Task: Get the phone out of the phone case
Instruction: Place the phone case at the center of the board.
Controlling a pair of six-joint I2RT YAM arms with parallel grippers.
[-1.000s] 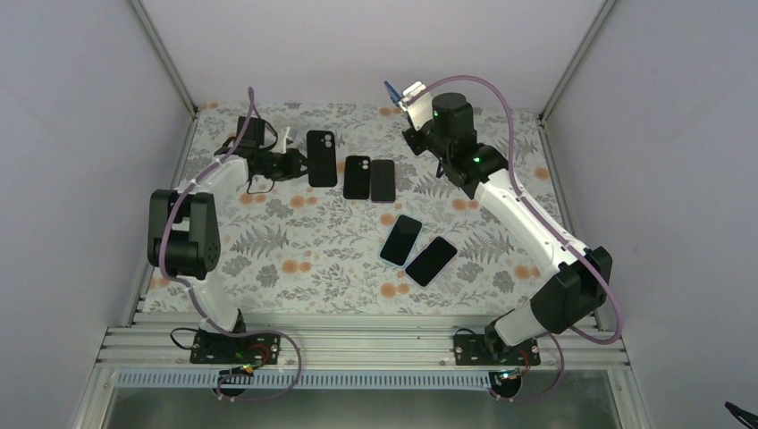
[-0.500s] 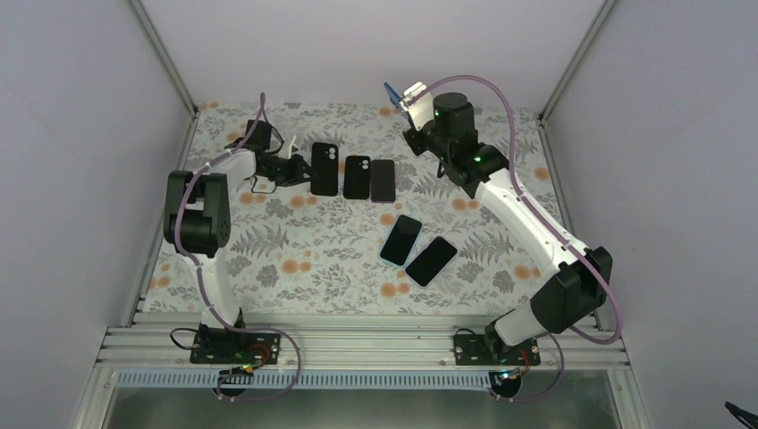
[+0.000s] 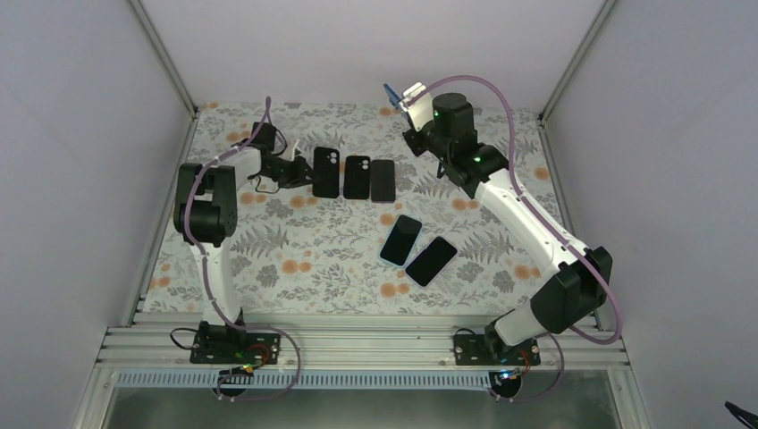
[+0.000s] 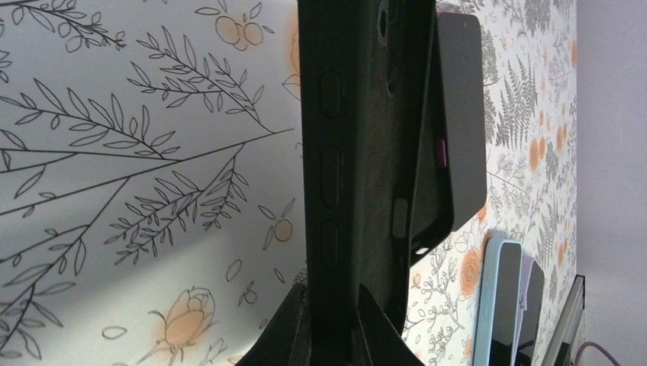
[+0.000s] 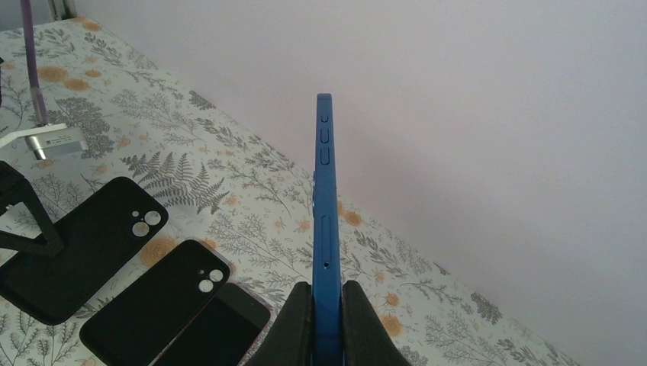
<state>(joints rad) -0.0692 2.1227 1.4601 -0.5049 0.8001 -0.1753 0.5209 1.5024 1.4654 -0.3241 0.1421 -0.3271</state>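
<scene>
My left gripper needs to go down next, lay the case on the mat beside the second black case and let go of it, because that spot is below the gripper.
My left gripper (image 3: 299,170) is shut on the near edge of an empty black phone case (image 3: 325,172) at the back left of the mat. In the left wrist view the fingers (image 4: 294,320) clamp the case's side (image 4: 343,152), seen edge-on. I cannot tell whether it touches the mat. My right gripper (image 3: 407,98) is raised at the back centre and is shut on a bare blue phone (image 3: 391,89). In the right wrist view the phone (image 5: 325,183) stands on edge between the fingers (image 5: 294,324).
A second black case (image 3: 357,177) and a dark phone (image 3: 383,180) lie right of the held case. A light-blue cased phone (image 3: 400,239) and another dark phone (image 3: 431,261) lie mid-mat. White walls and metal posts enclose the floral mat (image 3: 295,259).
My left arm has swung right and carried the black case down beside the second case. The right arm and blue phone have not moved.
</scene>
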